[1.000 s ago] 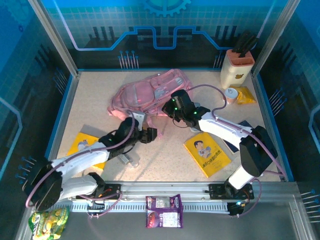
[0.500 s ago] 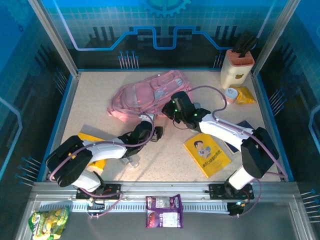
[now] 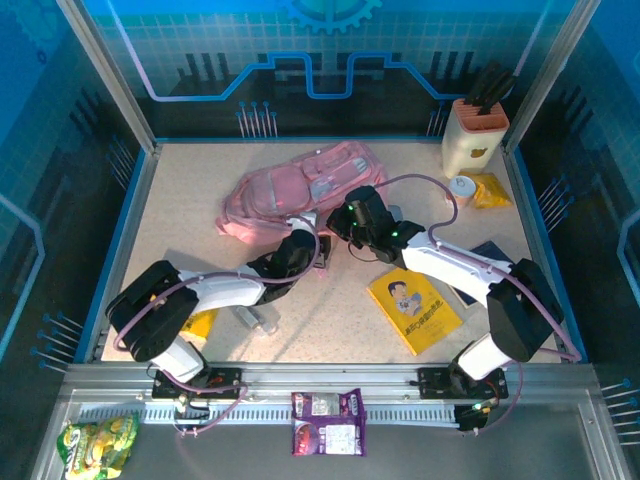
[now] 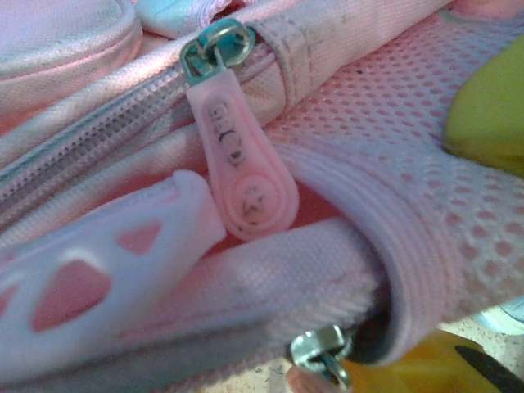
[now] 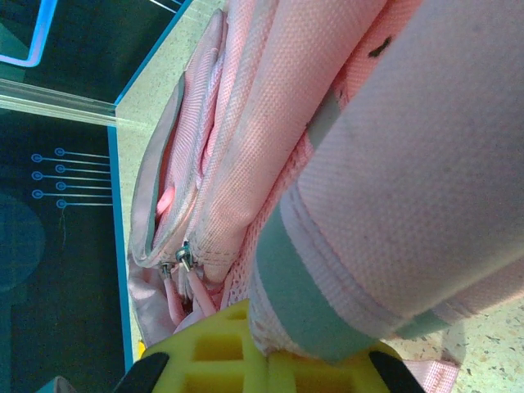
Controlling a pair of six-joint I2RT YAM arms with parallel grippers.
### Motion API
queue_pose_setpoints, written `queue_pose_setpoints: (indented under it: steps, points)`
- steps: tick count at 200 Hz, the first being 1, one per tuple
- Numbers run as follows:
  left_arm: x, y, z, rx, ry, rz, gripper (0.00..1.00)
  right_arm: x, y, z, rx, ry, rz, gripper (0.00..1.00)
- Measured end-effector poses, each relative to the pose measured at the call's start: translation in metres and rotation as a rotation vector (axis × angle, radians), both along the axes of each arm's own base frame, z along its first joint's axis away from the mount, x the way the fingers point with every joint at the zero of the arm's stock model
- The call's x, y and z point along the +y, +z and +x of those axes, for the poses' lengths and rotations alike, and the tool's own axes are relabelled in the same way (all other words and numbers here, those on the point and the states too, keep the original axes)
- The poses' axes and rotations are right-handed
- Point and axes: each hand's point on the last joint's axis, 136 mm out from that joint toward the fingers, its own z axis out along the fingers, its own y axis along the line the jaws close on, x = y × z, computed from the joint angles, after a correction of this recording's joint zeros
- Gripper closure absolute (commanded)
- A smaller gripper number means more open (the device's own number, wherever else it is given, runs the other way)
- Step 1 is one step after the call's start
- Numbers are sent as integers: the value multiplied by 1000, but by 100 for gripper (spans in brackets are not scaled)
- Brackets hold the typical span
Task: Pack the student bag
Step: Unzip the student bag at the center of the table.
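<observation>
I will swing the side of the pink bag I am holding outward with my right gripper and then release it, because the bag [image 3: 290,185] lies at a slant across the table.
The student bag [image 3: 290,185], a big pink backpack, lies at the back middle of the table. My right gripper [image 3: 352,218] is at its near right corner. In the right wrist view its yellow fingers [image 5: 205,360] are shut on a pink strap with a teal band [image 5: 327,303]. My left gripper [image 3: 308,250] presses into the bag's near edge. In the left wrist view one yellow finger [image 4: 98,278] shows at the lower right, partly behind the fabric, below a pink zipper pull [image 4: 246,176]. The other finger is hidden. A second metal zipper slider [image 4: 323,360] shows below a fabric fold.
A yellow book [image 3: 413,308] lies right of centre and a dark book [image 3: 482,255] beyond it. Another yellow book [image 3: 200,322] and a small grey item [image 3: 255,318] lie under the left arm. A knife block [image 3: 472,135] and a yellow packet [image 3: 488,190] stand back right.
My left arm has reached forward and to the right, from the table's middle up against the bag's near edge. Its jaws have narrowed. The right gripper has stayed on the strap.
</observation>
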Motion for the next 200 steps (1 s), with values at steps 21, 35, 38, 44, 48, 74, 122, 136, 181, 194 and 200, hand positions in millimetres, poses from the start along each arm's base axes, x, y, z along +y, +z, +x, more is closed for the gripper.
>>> queue_pose_setpoints:
  steps: [21,35,38,44,48,74,122,136,181,194,200]
  points:
    - [0,-2,1,0,-1,10,81,-1,-2,-1,4,0,-3,100]
    - [1,-1,3,-4,2,9,90,-1,-3,-1,4,-1,-4,100]
    - [1,-1,3,-5,-1,12,92,-1,-3,-1,3,-1,-4,100]
    - [1,0,3,-7,-3,9,96,-1,-2,-1,1,-1,-2,100]
    - [1,0,4,-9,1,2,99,-1,-2,-1,-1,-1,-2,100]
    - [-1,3,4,-14,-4,-4,100,-1,0,-1,-10,2,-7,100]
    - [11,14,-5,1,-17,-37,100,-3,9,-2,-24,13,9,100]
    - [16,16,-10,17,-21,-44,100,-6,12,-1,-25,15,14,100]
    - [32,7,-27,111,-38,-12,100,-18,14,3,-20,35,10,100]
    - [38,3,-33,141,-36,11,100,-20,13,3,-11,58,8,100]
    - [41,3,-36,153,-35,20,100,-21,12,2,-8,73,6,100]
